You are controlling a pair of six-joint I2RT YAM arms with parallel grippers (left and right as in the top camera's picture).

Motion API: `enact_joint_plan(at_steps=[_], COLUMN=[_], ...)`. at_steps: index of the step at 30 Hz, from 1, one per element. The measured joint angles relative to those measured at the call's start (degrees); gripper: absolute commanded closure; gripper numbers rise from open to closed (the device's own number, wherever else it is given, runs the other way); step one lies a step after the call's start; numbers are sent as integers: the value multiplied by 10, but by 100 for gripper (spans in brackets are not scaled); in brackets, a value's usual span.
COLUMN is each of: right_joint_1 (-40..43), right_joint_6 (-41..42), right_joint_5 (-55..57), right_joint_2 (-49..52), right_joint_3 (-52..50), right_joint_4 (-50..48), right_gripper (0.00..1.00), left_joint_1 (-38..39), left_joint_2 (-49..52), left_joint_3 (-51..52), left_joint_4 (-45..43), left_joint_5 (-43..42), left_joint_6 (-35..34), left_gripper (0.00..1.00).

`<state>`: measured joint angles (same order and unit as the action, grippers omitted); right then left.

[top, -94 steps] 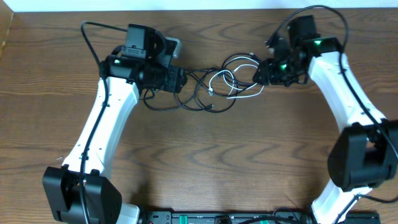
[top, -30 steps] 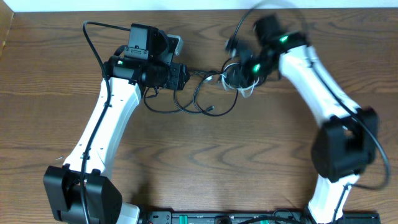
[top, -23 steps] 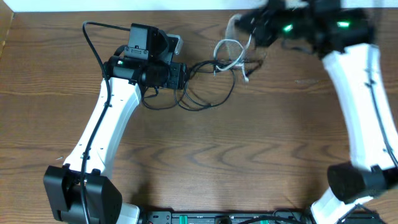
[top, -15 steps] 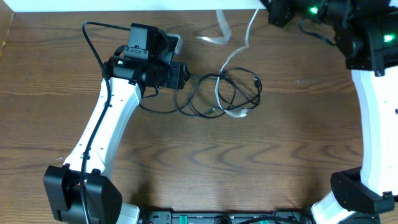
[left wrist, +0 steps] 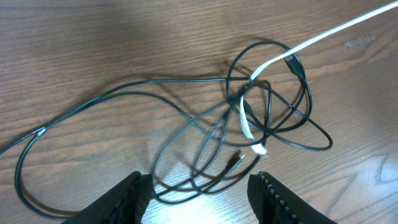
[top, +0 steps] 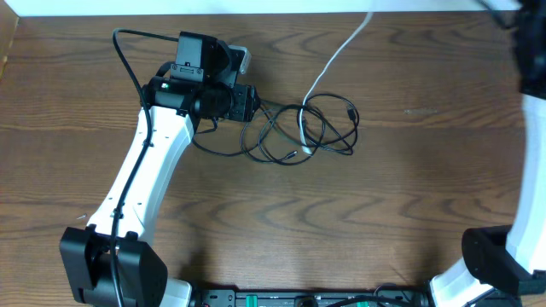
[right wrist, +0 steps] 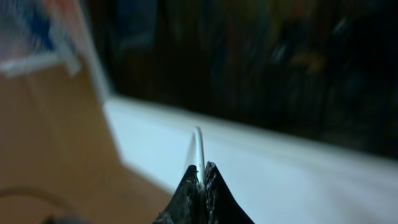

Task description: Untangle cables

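Observation:
The white cable [top: 339,51] still lies across the black loops [left wrist: 180,79], so my right gripper will next swing toward the right in the overhead view and then go down near the table's back edge.
Tangled black cables [top: 351,112] lie in loops on the wooden table, right of my left gripper [top: 253,104]. A white cable [top: 339,51] rises out of the tangle in a taut line to the back edge. The left wrist view looks down on the black loops [left wrist: 180,79], with the white cable [left wrist: 323,41] crossing them and its plug end [left wrist: 259,149] on the wood. My left gripper [left wrist: 202,200] hovers open just short of the loops, holding nothing. In the right wrist view my right gripper [right wrist: 200,173] is shut on the white cable [right wrist: 198,146], high above the table.
The table's back edge meets a white wall [top: 256,7]. My right arm [top: 533,128] stands along the right edge, its gripper outside the overhead view. The arms' bases and a black bar [top: 307,298] are at the front edge.
My right gripper has swung up and back to the right, out of the overhead view, drawing the white cable straight out of the tangle. The black loops shifted slightly. My left arm stayed put.

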<state>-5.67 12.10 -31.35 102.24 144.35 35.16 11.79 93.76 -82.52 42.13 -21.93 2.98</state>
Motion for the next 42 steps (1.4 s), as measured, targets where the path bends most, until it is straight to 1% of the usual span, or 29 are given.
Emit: enact_joint_plan(at_steps=[6,11,15,18,22,27,30,32,34,37,42], right_joint_1=[59,101,123,134,154,202,237,264,285,311,327], right_joint_6=[10,24,24,3,-15,-27,-30,-32,-33,-37,-79], right_joint_5=[36,56,75,105,145,200,228,241,249,257,271], right_joint_2=[-2,-10,-12,1,37,115,156,180,193,206,220], right_joint_3=[111,152,145,108,62,35,31,30,30,30,30], right_joint_4=[-16,-3,64,127,136,117,83,32,-12,-50,-59], right_gripper=[99,99,99,99,99,99,99,99,99,99,99], left_joint_1=[0,0,0,0,0,0,0,0,0,0,0], left_joint_2=[0,0,0,0,0,0,0,0,0,0,0], left_joint_3=[0,0,0,0,0,0,0,0,0,0,0], left_joint_4=[0,0,-1,-3,-4,-4,-4,-5,-4,-4,-5], left_joint_5=[0,0,0,0,0,0,0,0,0,0,0], left_joint_6=[0,0,0,0,0,0,0,0,0,0,-1], left_gripper=[44,44,44,44,44,44,44,44,44,44,44])
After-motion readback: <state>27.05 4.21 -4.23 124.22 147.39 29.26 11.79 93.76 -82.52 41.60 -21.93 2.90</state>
